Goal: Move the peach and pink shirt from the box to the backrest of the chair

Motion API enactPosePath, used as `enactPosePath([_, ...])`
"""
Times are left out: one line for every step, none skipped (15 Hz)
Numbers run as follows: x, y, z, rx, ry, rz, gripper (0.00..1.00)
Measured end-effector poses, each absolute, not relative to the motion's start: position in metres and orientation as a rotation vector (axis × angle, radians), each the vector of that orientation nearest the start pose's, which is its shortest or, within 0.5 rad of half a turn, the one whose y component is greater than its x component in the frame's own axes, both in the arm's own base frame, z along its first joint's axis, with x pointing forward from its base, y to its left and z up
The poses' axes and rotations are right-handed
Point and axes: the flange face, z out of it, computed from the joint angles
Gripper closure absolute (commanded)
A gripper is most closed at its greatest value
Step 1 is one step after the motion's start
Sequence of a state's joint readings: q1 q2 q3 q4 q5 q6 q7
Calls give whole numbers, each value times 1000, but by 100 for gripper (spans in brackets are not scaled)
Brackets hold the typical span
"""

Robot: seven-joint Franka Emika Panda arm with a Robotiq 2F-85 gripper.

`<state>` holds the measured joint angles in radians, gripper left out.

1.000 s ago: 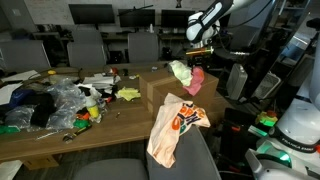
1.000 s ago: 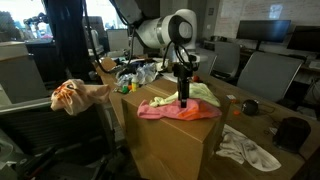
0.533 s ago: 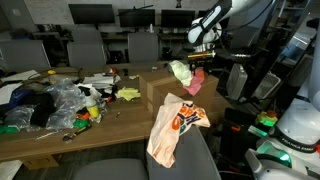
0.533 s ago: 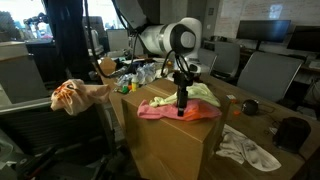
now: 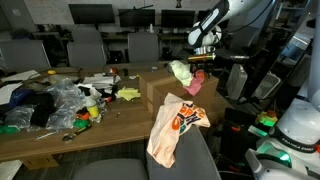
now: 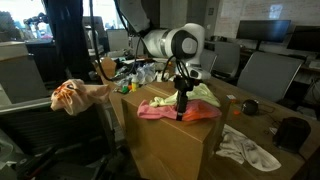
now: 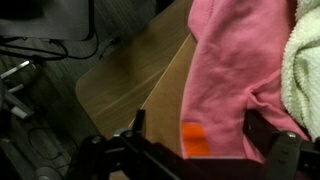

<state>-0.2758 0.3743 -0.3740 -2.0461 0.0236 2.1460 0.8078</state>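
Observation:
I should keep my gripper low at the pink shirt, then close my fingers on the fold by the orange patch (image 5: pixel 197 79) (image 7: pixel 209 138).
A pink shirt (image 6: pixel 160 111) lies draped over the top of a cardboard box (image 6: pixel 170 148) next to a pale green cloth (image 6: pixel 205 93). Both exterior views show it (image 5: pixel 196 83). My gripper (image 6: pixel 181 108) points straight down over the pink shirt, open, with its fingertips at the cloth. In the wrist view the two jaws (image 7: pixel 196 130) straddle the pink shirt (image 7: pixel 235 60), which carries an orange patch. A peach and orange shirt (image 5: pixel 176 124) hangs over the chair backrest and also shows in an exterior view (image 6: pixel 76 95).
The wooden table (image 5: pixel 120 115) holds a heap of plastic bags and clutter (image 5: pixel 55 103). A white cloth (image 6: pixel 247 150) lies on the table beside the box. Office chairs (image 6: pixel 262 72) and monitors stand behind. A dark pole (image 6: pixel 68 50) rises near the chair.
The arm's wrist has shifted slightly and the gripper has come a little lower onto the pink shirt. The shirts have not moved.

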Motion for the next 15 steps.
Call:
enactPosePath([453,-340,250,-2419,2179,389,0])
enactPosePath([453,-340,250,-2420,2180,388,0])
enactPosePath([454,-340,250,-2420,2180,388,0])
enactPosePath([454,-340,250,-2420,2180,388,0])
enactPosePath([454,-340,250,-2421,2180,388,15])
enactPosePath([454,-341,250,-2421,2180,388,26])
enactPosePath([455,-341,250,-2422,2180,387,35])
enactPosePath([455,-341,250,-2422,2180,385,42])
enactPosePath([456,-341,251,-2423,2180,382,51])
enactPosePath([457,-342,251,-2424,2179,380,58])
enactPosePath([458,-342,251,-2424,2179,378,67])
enactPosePath([459,-342,251,-2423,2178,375,73])
enactPosePath([461,-341,251,-2421,2176,372,80])
enactPosePath([462,-341,252,-2416,2175,369,89])
enactPosePath([463,-341,252,-2409,2173,367,96])
